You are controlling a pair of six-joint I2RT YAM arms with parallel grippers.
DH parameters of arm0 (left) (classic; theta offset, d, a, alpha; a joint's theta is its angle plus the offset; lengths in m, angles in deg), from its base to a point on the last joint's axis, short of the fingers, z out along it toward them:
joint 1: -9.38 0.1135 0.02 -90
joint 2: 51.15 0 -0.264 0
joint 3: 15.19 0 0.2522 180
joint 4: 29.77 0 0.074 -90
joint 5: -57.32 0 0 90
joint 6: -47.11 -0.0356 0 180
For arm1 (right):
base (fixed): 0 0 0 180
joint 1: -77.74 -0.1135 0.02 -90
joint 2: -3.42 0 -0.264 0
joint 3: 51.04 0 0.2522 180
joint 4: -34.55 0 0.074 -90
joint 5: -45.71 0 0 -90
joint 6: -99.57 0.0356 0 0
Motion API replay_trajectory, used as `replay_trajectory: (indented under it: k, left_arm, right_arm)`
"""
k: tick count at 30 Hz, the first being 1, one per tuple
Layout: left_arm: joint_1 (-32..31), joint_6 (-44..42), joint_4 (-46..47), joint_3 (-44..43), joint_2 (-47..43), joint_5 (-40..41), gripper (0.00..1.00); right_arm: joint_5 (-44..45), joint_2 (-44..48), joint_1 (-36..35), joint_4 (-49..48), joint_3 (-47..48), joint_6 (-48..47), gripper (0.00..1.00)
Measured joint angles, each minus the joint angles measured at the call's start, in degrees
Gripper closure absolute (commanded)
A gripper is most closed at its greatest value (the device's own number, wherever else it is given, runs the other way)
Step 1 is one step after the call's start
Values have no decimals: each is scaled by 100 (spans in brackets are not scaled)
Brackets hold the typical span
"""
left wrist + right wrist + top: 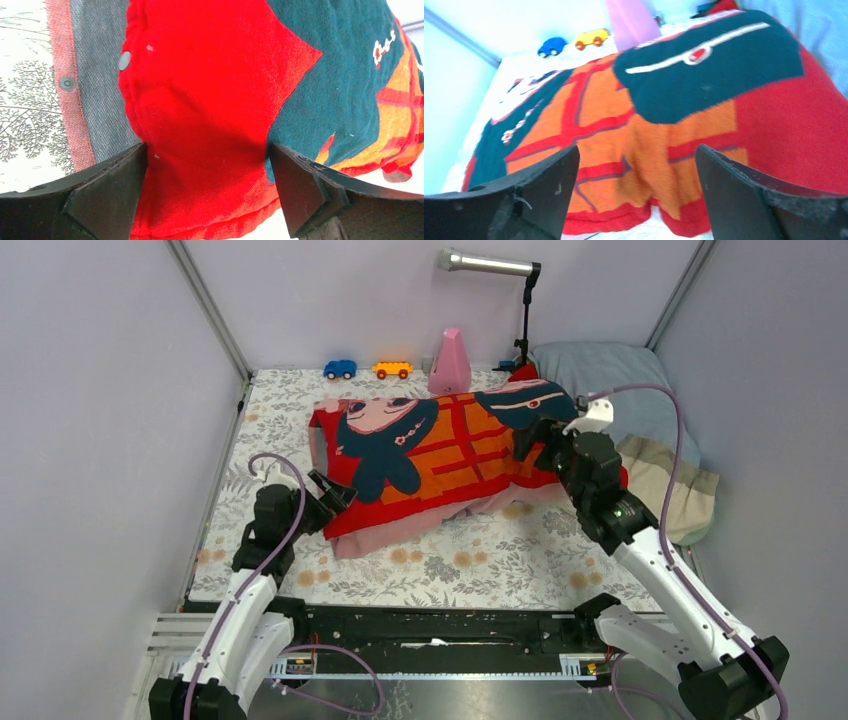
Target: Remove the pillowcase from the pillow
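The pillowcase's dark teal lobe (404, 478) (493, 167) is to the left of my right gripper in the top view. My gripper needs to sweep back across the orange cloth next and go down onto that lobe.
The pillowcase (450, 445), red, orange and dark teal with a cartoon print, lies loose across the middle of the floral floor; there is no pillow inside. Its faded pink and grey inner flap with snap buttons (80, 100) shows at the near left edge. My left gripper (328, 496) is open, its fingers (107, 187) straddling the red corner of the case (200, 125). My right gripper (545, 440) is open at the case's right end, the orange and red cloth (644, 150) between its fingers (544, 185).
A grey-blue and beige pillow (650, 430) lies at the back right. A pink cone (450, 362), a blue toy car (340, 369), an orange toy car (392, 369) and a lamp stand (523, 315) line the back wall. Side walls stand close.
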Motion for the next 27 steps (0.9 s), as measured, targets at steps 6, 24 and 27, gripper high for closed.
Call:
replay_trajectory:
  k: [6, 24, 27]
  left_arm:
    - [0, -162, 199, 0, 199, -358, 1]
    - [15, 70, -697, -98, -387, 1349, 1]
    - [22, 76, -752, -98, -461, 1427, 1]
  right_arm:
    - [-1246, -743, -28, 352, 922, -138, 0]
    - [243, -4509, -3340, 1123, 3248, -787, 0]
    - [352, -4996, -3624, 1189, 3565, -876, 2]
